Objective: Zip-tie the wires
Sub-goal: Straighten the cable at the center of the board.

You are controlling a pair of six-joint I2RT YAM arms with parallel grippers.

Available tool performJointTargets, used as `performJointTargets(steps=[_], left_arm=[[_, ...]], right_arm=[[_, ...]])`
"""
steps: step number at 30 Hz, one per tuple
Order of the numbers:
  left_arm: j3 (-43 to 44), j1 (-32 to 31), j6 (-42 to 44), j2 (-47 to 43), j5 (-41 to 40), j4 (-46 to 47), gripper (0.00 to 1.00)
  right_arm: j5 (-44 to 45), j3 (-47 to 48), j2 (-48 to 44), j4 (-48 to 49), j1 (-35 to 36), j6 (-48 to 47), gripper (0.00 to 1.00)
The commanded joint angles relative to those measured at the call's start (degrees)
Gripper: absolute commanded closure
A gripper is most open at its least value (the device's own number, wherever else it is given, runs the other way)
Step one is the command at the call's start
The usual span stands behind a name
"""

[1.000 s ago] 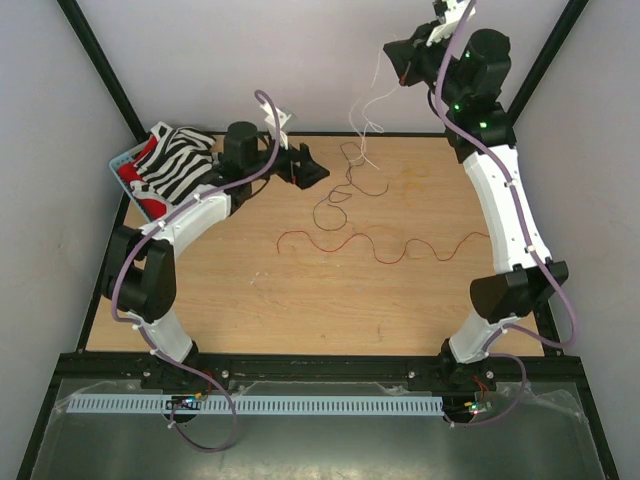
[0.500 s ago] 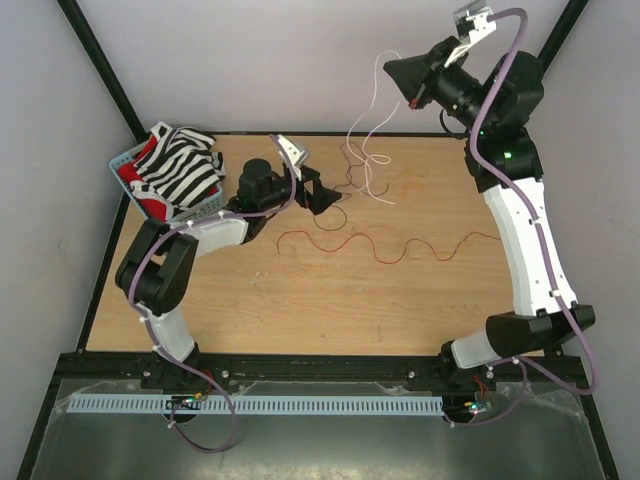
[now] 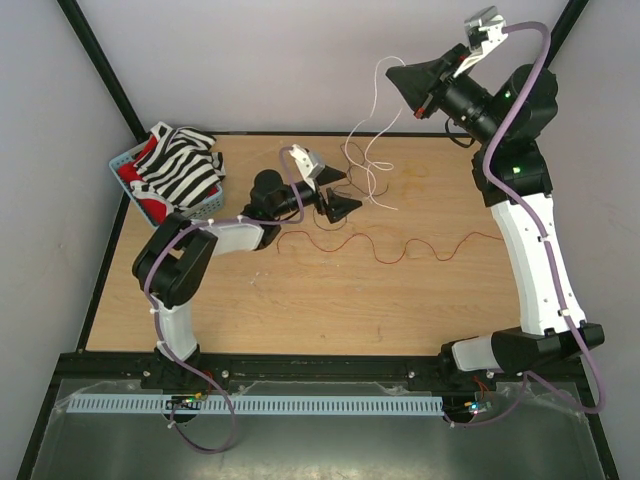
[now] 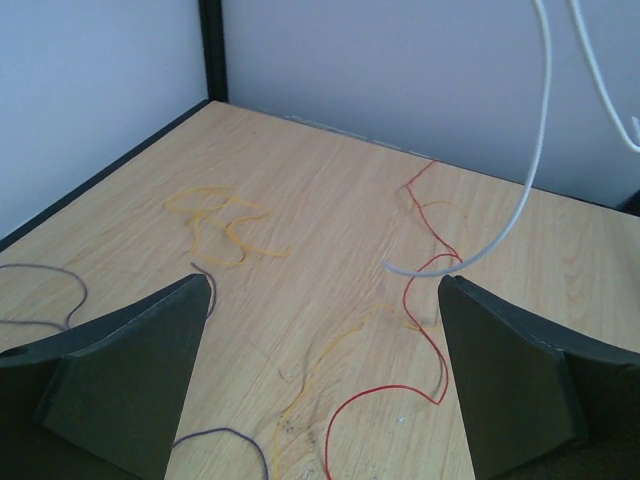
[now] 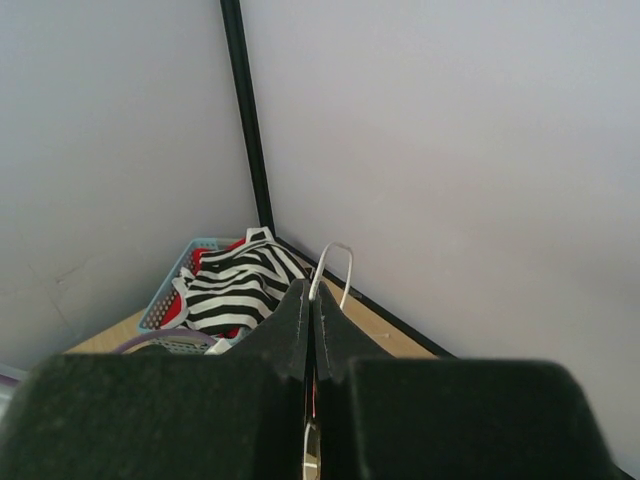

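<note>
My left gripper eases toward the right in the top view next and closes on the white wire's loose end (image 3: 366, 196), since it hangs just beyond the tips of the open fingers.
Thin curly wires lie on the wooden table: a long red one (image 3: 380, 245) and dark ones (image 3: 350, 165). My left gripper (image 3: 335, 196) is open and low over their left end. Its view (image 4: 325, 283) shows red (image 4: 432, 262), yellow (image 4: 225, 225) and grey-purple (image 4: 60, 285) strands between and beyond the fingers, nothing held. My right gripper (image 3: 410, 78) is raised high at the back, shut on a long white strand (image 3: 372, 115) that hangs curling in the air above the table. That strand loops out of the shut tips (image 5: 312, 295) and crosses the left wrist view (image 4: 535, 170). No straight zip tie shows.
A blue basket (image 3: 126, 160) with a black-and-white striped cloth (image 3: 182, 165) stands at the back left corner; it also shows in the right wrist view (image 5: 160, 305). Black frame posts and grey walls close the back and sides.
My left gripper has reached rightward to the wires and turned. My right gripper has swung right and slightly up, drawing the white strand with it.
</note>
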Motion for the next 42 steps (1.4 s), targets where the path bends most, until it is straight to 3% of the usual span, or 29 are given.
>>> performJointTargets(steps=[1,3,5,7,13,20,27,30,34,38,42], left_arm=[[0.43,-1.10,0.88,-0.74,6.06,4.48,0.01],[1.09,-2.05,0.86,-0.36,7.32,5.00,0.09],[1.90,-2.83,0.77,-0.10,7.51,5.22,0.30],[2.51,-3.45,0.48,0.02,7.66,5.70,0.42],[2.49,-5.21,0.47,-0.46,8.16,6.22,0.51],[1.12,-4.68,1.05,-0.69,5.72,6.22,1.00],[-6.48,1.26,-0.10,-6.24,-0.48,5.11,1.00],[-8.79,5.44,0.36,-11.40,-3.06,-1.98,1.00],[-8.04,8.62,7.37,-19.96,-7.04,-21.68,1.00],[-7.21,9.36,10.26,-26.08,-9.34,-31.56,1.00],[-4.95,8.83,9.56,-28.42,-7.16,-39.76,1.00]], right_arm=[[-1.08,0.24,-1.39,2.60,0.00,0.74,0.92],[-1.28,-0.02,-1.79,3.15,-0.01,1.15,0.92],[-1.07,-0.23,-2.30,3.36,-0.01,1.27,0.92],[-0.69,-0.58,-2.75,3.50,-0.01,1.12,0.92],[0.32,-1.30,-3.26,3.14,-0.01,0.73,0.92],[5.72,-1.47,-4.42,-1.09,-0.08,-1.95,0.91],[17.57,-2.25,-5.85,-13.17,-0.49,-10.19,0.88],[25.09,-4.84,-6.37,-17.48,-0.53,-15.28,0.87],[43.60,-10.31,-6.87,-21.43,-0.61,-22.30,0.87],[66.16,-17.11,-6.27,-21.79,-0.79,-30.00,0.87],[78.63,-20.63,-4.57,-21.79,-2.99,-34.42,0.88]])
